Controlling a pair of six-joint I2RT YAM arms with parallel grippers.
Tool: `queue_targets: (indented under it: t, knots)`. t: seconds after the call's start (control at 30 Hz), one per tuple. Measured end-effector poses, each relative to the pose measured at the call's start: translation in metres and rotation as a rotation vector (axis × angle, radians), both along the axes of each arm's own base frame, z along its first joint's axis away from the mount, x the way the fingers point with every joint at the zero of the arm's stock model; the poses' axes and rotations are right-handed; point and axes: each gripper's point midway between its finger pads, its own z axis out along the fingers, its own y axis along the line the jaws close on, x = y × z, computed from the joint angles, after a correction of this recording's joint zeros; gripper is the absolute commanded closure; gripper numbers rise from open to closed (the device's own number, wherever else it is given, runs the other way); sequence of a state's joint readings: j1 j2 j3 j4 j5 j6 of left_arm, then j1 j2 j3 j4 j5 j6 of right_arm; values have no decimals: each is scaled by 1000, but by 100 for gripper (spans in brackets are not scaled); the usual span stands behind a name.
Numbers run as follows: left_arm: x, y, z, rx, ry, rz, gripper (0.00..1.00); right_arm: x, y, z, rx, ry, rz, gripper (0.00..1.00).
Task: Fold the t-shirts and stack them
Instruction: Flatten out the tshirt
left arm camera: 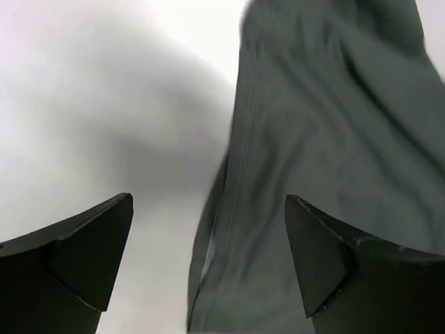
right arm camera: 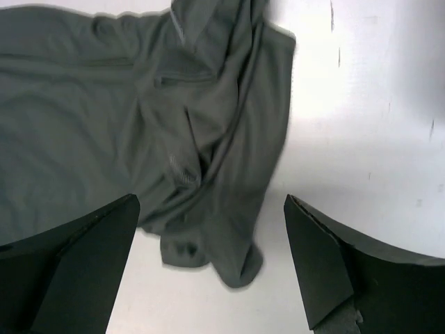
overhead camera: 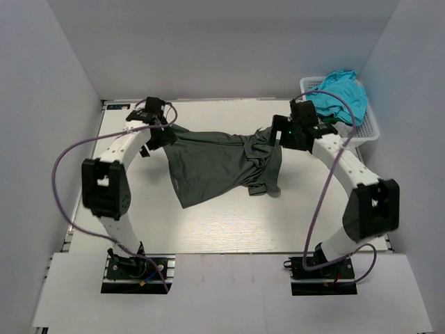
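Observation:
The robot's left gripper will move back and down to close on the shirt's pointed near corner (overhead camera: pixel 184 203), since it lies flat and sticks out over bare tabletop.
A dark charcoal-grey t-shirt (overhead camera: pixel 219 165) lies spread and rumpled across the middle of the white table (overhead camera: pixel 229 226). Its far edge runs between my two grippers. At the shirt's far left corner my left gripper (overhead camera: pixel 165 134) is open; in the left wrist view its jaws (left arm camera: pixel 208 233) stand wide apart with the blurred grey cloth (left arm camera: pixel 327 139) passing loosely between them. My right gripper (overhead camera: pixel 278 132) hovers over the bunched right side. Its jaws (right arm camera: pixel 212 233) are wide open above the crumpled cloth (right arm camera: pixel 104 118), holding nothing. A turquoise t-shirt (overhead camera: pixel 339 94) sits in the basket.
A white lattice basket (overhead camera: pixel 368 131) stands at the back right corner, beside the right arm. White walls close in the table at left, back and right. Purple cables loop off both arms.

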State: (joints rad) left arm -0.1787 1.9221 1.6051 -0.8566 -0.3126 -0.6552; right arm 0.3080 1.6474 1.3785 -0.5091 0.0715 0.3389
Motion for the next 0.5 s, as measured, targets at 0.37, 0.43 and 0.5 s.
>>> queue_targets:
  t: [0.37, 0.43, 0.5]
  knots:
    - [-150, -51, -1, -274, -31, -227, 0, -135, -43, -58, 23, 116, -110, 10]
    - [-172, -60, -23, -304, 33, -260, 2, -148, -49, -68, 16, 127, -132, 10]
    - [-191, -69, -40, -322, 93, -292, 3, -157, -54, -76, 13, 134, -152, 10]
